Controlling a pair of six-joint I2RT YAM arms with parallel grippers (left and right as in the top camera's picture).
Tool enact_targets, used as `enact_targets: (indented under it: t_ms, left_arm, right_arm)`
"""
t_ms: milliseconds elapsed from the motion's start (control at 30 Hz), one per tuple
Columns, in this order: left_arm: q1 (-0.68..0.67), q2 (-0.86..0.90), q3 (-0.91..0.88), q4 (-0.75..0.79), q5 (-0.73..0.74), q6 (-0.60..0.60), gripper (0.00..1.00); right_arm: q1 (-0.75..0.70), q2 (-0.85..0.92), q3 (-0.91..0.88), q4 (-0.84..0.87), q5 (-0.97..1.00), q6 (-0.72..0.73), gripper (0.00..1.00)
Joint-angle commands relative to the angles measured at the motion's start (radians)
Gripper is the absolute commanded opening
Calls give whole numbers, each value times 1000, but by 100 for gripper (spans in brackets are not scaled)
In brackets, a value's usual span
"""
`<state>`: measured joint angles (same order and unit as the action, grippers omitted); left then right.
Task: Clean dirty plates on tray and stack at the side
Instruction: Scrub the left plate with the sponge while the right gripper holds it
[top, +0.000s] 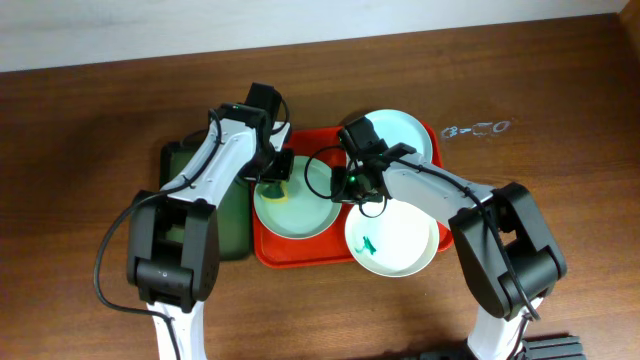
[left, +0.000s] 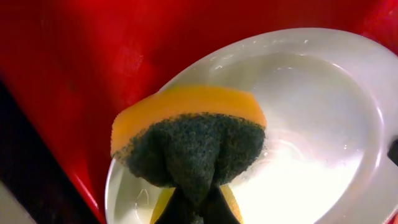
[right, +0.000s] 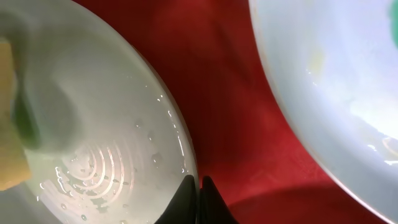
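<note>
The red tray is full of plates, so the left gripper should next wipe across the plate, then move over the dark green tray (top: 236, 216) and let go of the sponge there.
The red tray (top: 268, 250) holds three white plates. My left gripper (top: 274, 172) is shut on a yellow sponge (left: 186, 109) with a dark green scouring face (left: 196, 146). It presses the sponge into the wet left plate (top: 295, 212), also seen in the left wrist view (left: 311, 124). My right gripper (top: 349, 181) is shut on that plate's right rim, its fingertips (right: 198, 185) pinching the edge (right: 180, 143). A second plate (top: 405, 130) lies at the tray's back right. A third plate (top: 405, 235) with a teal smear (top: 370, 243) sits front right, overhanging the tray's rim.
A dark green tray (top: 235, 225) lies directly left of the red tray, partly under my left arm. Small pale marks (top: 478, 128) show on the wooden table to the right. Both arms cross over the tray from the near side.
</note>
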<state>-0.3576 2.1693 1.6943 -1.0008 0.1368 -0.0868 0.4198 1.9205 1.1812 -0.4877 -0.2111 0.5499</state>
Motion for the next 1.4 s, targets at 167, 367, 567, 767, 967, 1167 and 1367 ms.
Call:
enact_targets:
  t_ms: [167,367,567,767,967,1167,1367]
  left_arm:
    - [-14,-27,-136,84,73,-32,0]
    - [-19,-40,-56,88,349,-31,0]
    - [-19,-72,56,20,-23,-32,0]
    - [-21,-3,15,17,-81,-32,0]
    - [-42,105,-1,23,57,-32,0]
    - [-115,108,0,18,321,-13,0]
    - [-93,84,113,-114,258,-13,0]
  right_arm:
    - [5,-16,-13,6,-21,6,4]
    - [5,-16,-13,6,-21,6,4]
    - [5,-16,-13,6,-21,6,4]
    - [5,-16,-13,6,-21,6,4]
    - [5,-16,-13,6,-21,6,4]
    - [5,-16,-13,6,-21,6,4]
    - [5,-16,-13,6,-34,6,4]
